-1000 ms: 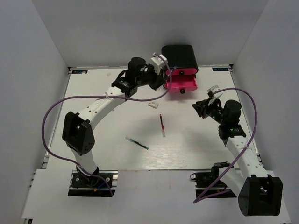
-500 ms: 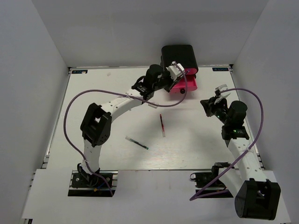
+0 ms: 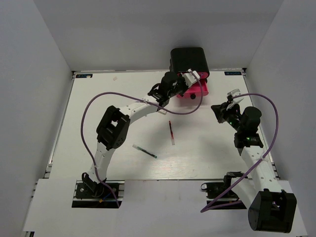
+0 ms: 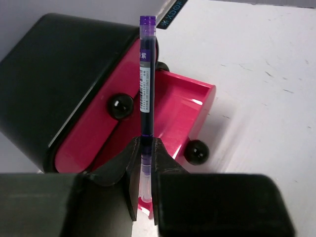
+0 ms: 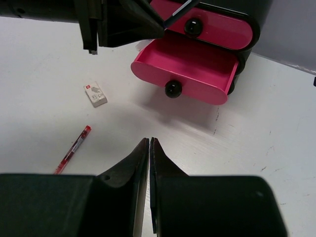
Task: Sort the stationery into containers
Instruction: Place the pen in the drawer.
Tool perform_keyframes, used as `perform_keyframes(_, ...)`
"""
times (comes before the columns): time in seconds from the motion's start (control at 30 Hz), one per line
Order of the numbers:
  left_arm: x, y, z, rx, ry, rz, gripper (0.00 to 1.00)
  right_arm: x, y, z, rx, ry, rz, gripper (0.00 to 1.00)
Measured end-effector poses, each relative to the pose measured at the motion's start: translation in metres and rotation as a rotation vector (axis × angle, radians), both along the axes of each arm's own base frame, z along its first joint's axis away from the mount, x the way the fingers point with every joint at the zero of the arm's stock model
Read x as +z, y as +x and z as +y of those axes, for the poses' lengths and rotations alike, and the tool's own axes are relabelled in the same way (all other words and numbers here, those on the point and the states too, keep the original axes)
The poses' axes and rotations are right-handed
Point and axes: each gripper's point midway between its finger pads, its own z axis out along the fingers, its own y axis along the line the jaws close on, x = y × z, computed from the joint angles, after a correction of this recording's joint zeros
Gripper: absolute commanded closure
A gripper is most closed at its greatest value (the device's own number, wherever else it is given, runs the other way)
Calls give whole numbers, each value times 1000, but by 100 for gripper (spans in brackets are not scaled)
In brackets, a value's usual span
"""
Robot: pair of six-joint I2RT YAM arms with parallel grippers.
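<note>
I need to lower my left gripper a little next and keep the purple pen over the open bottom drawer (image 3: 196,89) (image 4: 167,117).
The containers are pink-red drawers in a glossy black case (image 3: 188,58) at the table's back. The bottom drawer (image 3: 196,90) is pulled open; it appears as drawer (image 4: 175,111) in the left wrist view and as drawer (image 5: 192,64) in the right wrist view. My left gripper (image 3: 184,85) (image 4: 144,144) is shut on a purple pen (image 4: 146,74), which points forward over the open drawer. My right gripper (image 3: 217,109) (image 5: 149,141) is shut with nothing in it, well above the table to the right of the drawer. A red pen (image 3: 171,132) (image 5: 73,149), a dark teal pen (image 3: 144,151) and a small white block (image 5: 95,94) lie on the table.
Grey walls enclose the table on three sides, with the case close to the back wall. The left arm's purple cable (image 3: 128,96) arcs over the table's left half. The right arm's cable (image 3: 269,116) loops near the right wall.
My left arm has swung to the right with the purple pen, from beside the case to over the open drawer. My right gripper has shut and drawn back slightly to the right.
</note>
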Motion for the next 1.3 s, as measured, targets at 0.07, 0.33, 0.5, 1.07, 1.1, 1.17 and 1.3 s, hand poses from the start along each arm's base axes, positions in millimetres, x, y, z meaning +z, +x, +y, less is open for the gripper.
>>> perform_keyframes(0.07,1,6,-2,10,3,-20,86,0,0,1,4,0,-2,90)
perform_keyframes(0.33,-21,18,-3,41,44,-24,84,-1,0,1,8,-8,-7,90)
perform_keyframes(0.5,-29,22,1,64,70,-25,74,-5,-2,1,9,-10,1,90)
perform_keyframes(1.07,-18,24,2,83,60,-42,47,-5,-2,-2,13,-10,-3,72)
perform_keyframes(1.1,-14,22,1,80,50,-43,44,-5,-3,-1,25,-10,-3,69)
perform_keyframes(1.17,-3,12,1,76,22,-29,40,-6,-5,3,56,-16,-5,67)
perform_keyframes(1.3,46,-27,21,97,-84,27,32,-14,-10,14,127,-22,19,67)
